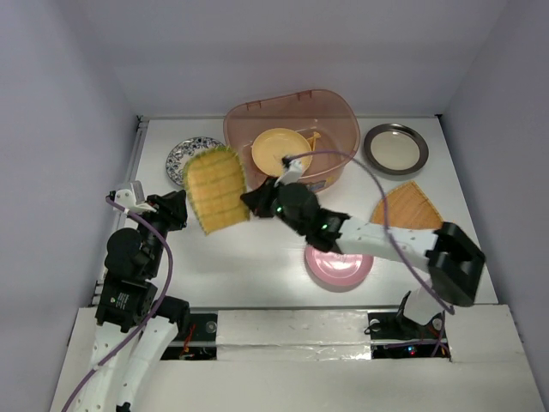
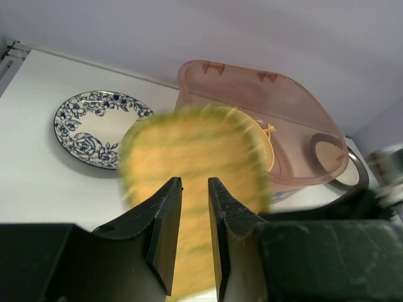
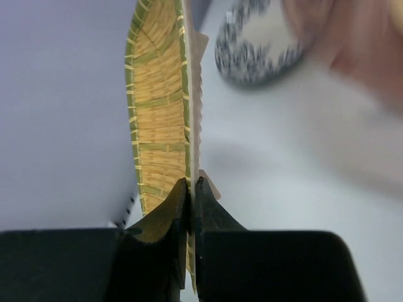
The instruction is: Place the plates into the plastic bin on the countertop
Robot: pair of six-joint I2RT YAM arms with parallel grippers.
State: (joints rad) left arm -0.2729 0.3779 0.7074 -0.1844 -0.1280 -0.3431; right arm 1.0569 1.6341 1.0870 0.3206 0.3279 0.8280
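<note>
The square plate (image 1: 214, 189) hangs outside the bin. The right gripper moves outward over the bin's near rim next, then down to release over the yellow round plate (image 1: 279, 150).
My right gripper (image 1: 256, 202) is shut on the edge of the yellow woven square plate (image 1: 214, 189) and holds it tilted above the countertop (image 1: 249, 257), left of the plastic bin (image 1: 334, 116). In the right wrist view the plate (image 3: 157, 107) stands edge-on between my shut fingers, the gripper (image 3: 191, 182) clamped on its rim. My left gripper (image 1: 176, 210) is open just left of the plate; in its view the gripper (image 2: 195, 182) is empty and the blurred plate (image 2: 195, 145) lies beyond the fingers. A yellow round plate (image 1: 279, 150) and, partly under it, a yellow woven plate with a stubby handle (image 1: 310, 137) lie in the bin.
A blue-white patterned plate (image 1: 184, 154) lies left of the bin. A dark-rimmed silver plate (image 1: 395, 148) lies right of it. An orange fan-shaped plate (image 1: 407, 209) and a pink plate (image 1: 339, 266) lie under and beside my right arm. Walls enclose the countertop.
</note>
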